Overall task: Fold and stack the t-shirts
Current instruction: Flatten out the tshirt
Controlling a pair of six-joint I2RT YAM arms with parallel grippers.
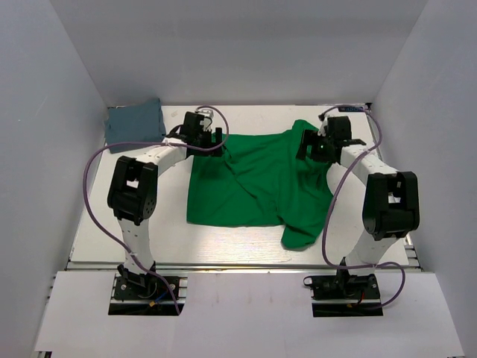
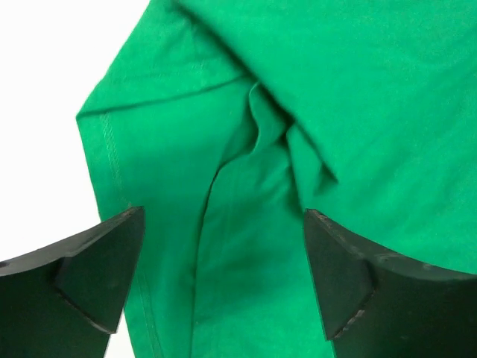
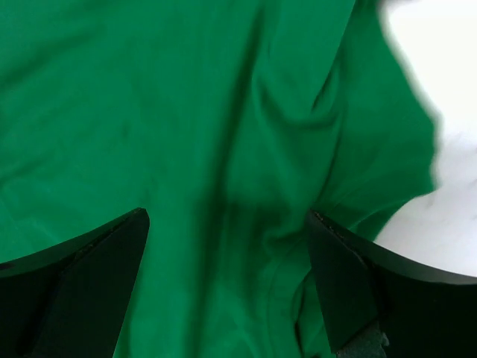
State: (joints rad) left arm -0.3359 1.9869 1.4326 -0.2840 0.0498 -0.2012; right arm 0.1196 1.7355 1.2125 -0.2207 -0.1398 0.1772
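I need to lower my left gripper slightly outward onto the t-shirt's small raised fold [image 2: 256, 123] beside the slanting crease, because that fold is below and outward of the gripper's open fingers.
The bright green t-shirt [image 1: 257, 183] lies rumpled across the middle of the table, one sleeve trailing toward the front right. Its folds fill the left wrist view [image 2: 246, 149] and the right wrist view [image 3: 186, 134]. My left gripper [image 1: 218, 136] hovers open over the shirt's far left corner, with nothing between its jaws [image 2: 223, 261]. Over the far right corner my right gripper [image 1: 307, 143] also stands open above the cloth [image 3: 227, 261]. The slate grey-blue t-shirt [image 1: 134, 124] lies folded in the far left corner of the table.
White walls [image 1: 45, 112] close in the table on the left, right and back. The table's front edge [image 1: 238, 265] runs just beyond the arm bases. Purple cables [image 1: 93, 194] loop beside both arms.
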